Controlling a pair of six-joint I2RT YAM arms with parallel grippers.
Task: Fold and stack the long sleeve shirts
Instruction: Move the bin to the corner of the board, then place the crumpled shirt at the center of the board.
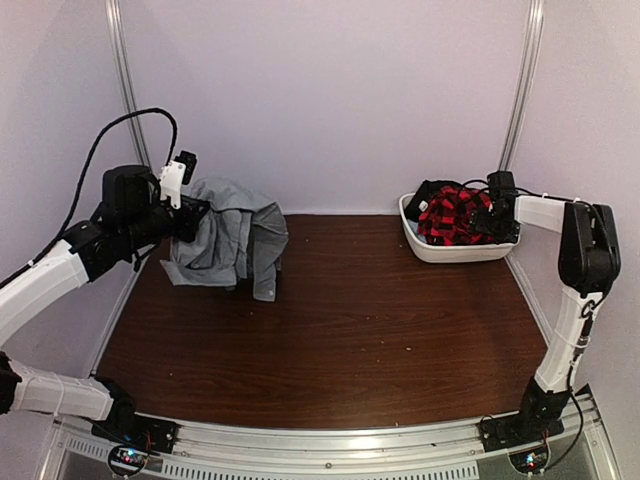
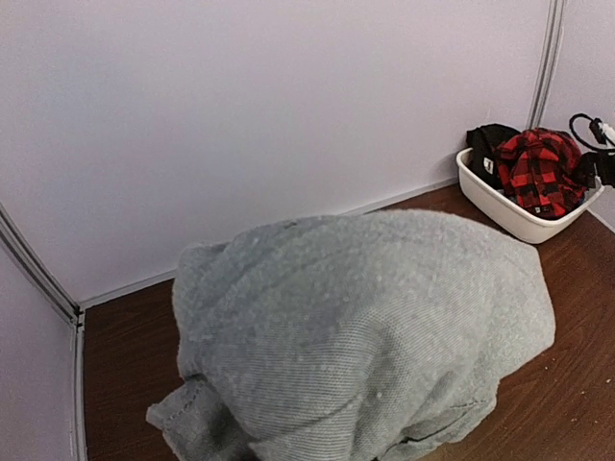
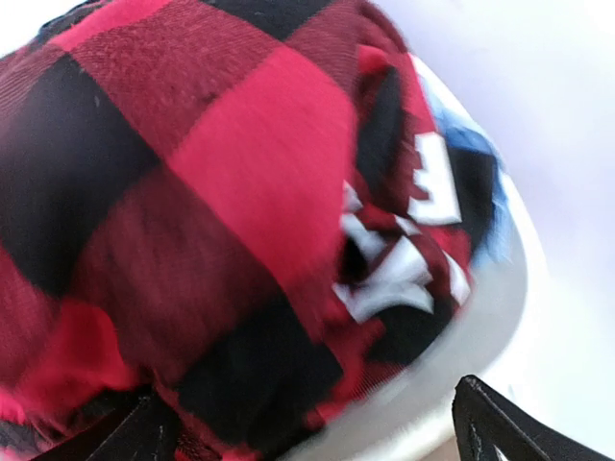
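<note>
The middle of the table is bare. My left gripper will next carry the grey shirt to the right in the top view and let go of it there, over the table's middle.
A light-grey long sleeve shirt (image 1: 232, 240) hangs bunched from my left gripper (image 1: 190, 218) at the back left, its lower folds reaching the table. In the left wrist view the grey cloth (image 2: 365, 327) covers the fingers completely. A red-and-black plaid shirt (image 1: 455, 215) lies in a white basket (image 1: 450, 252) at the back right. My right gripper (image 1: 487, 222) hovers at the basket's right side, over the plaid shirt (image 3: 221, 192). Its fingers (image 3: 485, 418) stand wide apart, open and holding nothing.
A black garment (image 1: 428, 192) lies in the basket's back left corner, also seen in the left wrist view (image 2: 490, 144). The brown wooden table (image 1: 340, 330) is bounded by pale walls at the back and sides. The arm bases sit at the near edge.
</note>
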